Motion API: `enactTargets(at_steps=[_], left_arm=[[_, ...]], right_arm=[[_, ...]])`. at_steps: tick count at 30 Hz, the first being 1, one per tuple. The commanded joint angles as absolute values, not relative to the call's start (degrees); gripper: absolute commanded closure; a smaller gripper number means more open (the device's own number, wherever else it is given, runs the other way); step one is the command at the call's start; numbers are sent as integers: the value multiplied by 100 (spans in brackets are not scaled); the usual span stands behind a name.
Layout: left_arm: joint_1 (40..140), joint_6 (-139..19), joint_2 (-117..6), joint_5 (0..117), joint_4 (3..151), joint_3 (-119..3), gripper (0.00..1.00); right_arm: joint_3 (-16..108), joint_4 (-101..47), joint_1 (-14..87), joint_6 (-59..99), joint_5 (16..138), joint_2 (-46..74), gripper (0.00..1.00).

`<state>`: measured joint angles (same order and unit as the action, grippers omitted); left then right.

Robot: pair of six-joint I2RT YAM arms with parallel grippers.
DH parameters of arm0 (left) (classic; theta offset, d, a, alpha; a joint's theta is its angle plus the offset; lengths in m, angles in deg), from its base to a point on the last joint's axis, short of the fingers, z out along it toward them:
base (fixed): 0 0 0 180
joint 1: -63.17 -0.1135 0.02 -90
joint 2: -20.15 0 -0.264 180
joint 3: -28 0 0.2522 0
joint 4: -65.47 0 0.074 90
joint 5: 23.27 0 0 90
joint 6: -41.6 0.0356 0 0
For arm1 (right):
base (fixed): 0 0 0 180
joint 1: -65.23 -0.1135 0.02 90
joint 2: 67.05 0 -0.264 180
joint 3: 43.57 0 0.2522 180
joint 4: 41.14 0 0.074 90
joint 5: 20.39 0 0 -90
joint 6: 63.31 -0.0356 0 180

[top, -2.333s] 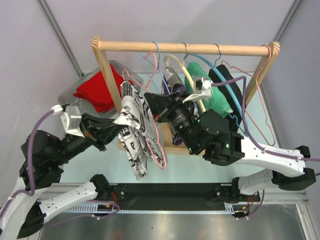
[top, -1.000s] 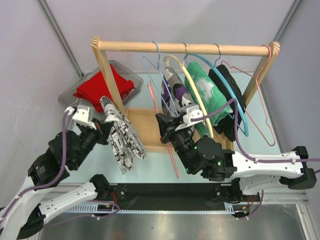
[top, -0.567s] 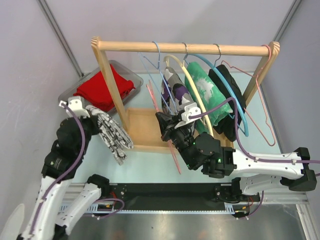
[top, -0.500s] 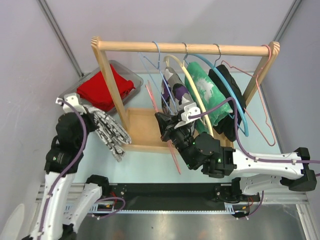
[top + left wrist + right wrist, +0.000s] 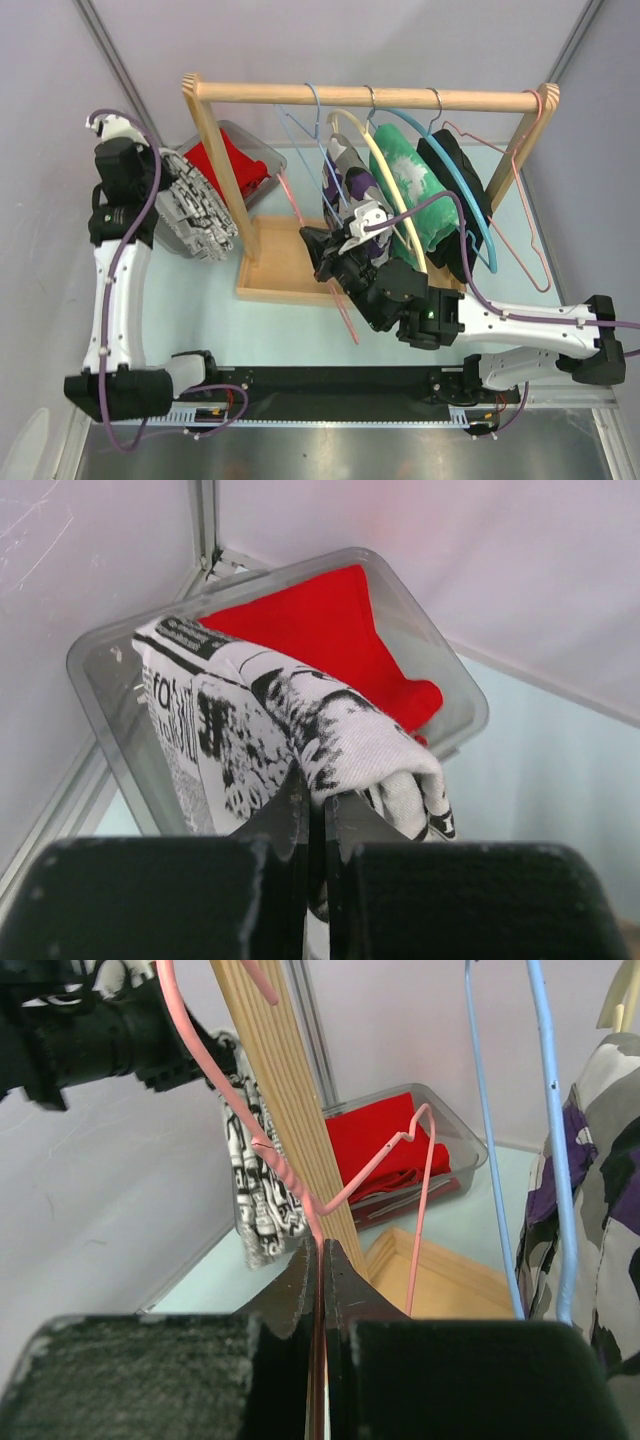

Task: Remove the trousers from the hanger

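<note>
The left gripper should bring the bunched trousers down from above the grey bin's rim toward the red cloth (image 5: 330, 630), then let go of the fold there.
The black-and-white printed trousers (image 5: 192, 208) hang free of the hanger, bunched in my left gripper (image 5: 163, 176), over the grey bin (image 5: 262, 152) at the far left. In the left wrist view my left gripper (image 5: 318, 798) is shut on a fold of the trousers (image 5: 300, 715), above the bin's rim (image 5: 445, 655) and the red cloth (image 5: 330, 630) in it. My right gripper (image 5: 316, 246) is shut on the bare pink hanger (image 5: 291, 199) near the rack's left post. In the right wrist view the pink wire (image 5: 285, 1175) runs between my right gripper's (image 5: 322, 1248) closed jaws.
A wooden rack (image 5: 370, 97) spans the table's back, with a wooden base tray (image 5: 275, 262). On it hang a blue hanger (image 5: 316, 110), camouflage (image 5: 345, 175), green (image 5: 415, 185) and black (image 5: 455, 185) garments, and a bare pink hanger (image 5: 520, 215) at the right.
My left arm swung left and back, carrying the trousers from in front of the rack to over the grey bin. My right gripper kept its hold on the pink hanger, moving lower.
</note>
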<state>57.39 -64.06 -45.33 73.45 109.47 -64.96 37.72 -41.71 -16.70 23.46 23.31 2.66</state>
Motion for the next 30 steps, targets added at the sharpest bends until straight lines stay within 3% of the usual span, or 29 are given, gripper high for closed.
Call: enactTargets(at_steps=[1, 8, 15, 17, 18, 19, 24, 27, 30], left_arm=[[5535, -6413, -5252, 7358, 9436, -6890, 100], [5517, -6255, -6580, 7516, 8514, -7153, 100], [5526, -6263, -7635, 7885, 8512, -8173, 100], [5526, -6421, -7733, 7860, 8740, -8418, 89], [5526, -6465, -7733, 7816, 8810, -8446, 81], [5526, -6509, -7689, 7798, 8924, -8437, 65], [5526, -6852, -7004, 7272, 9136, -7902, 25], [5561, -7282, -6372, 6718, 9303, -7332, 21], [5806, -7792, -5240, 6260, 8892, -5895, 20]], right_arm=[[4094, -4250, -1484, 2168, 2707, 387, 100], [4314, -4188, -1291, 2080, 2831, 519, 100], [4700, -3943, -1238, 1957, 2699, 835, 100], [4814, -3881, -1229, 1896, 2611, 941, 100], [4937, -3768, -1229, 1765, 2533, 1037, 100], [5016, -3706, -1212, 1685, 2506, 1082, 100], [5525, -3398, -1159, 1105, 2295, 1363, 100], [5868, -3345, -1141, 973, 2075, 1512, 100], [6202, -3493, -1124, 999, 1969, 1653, 100]])
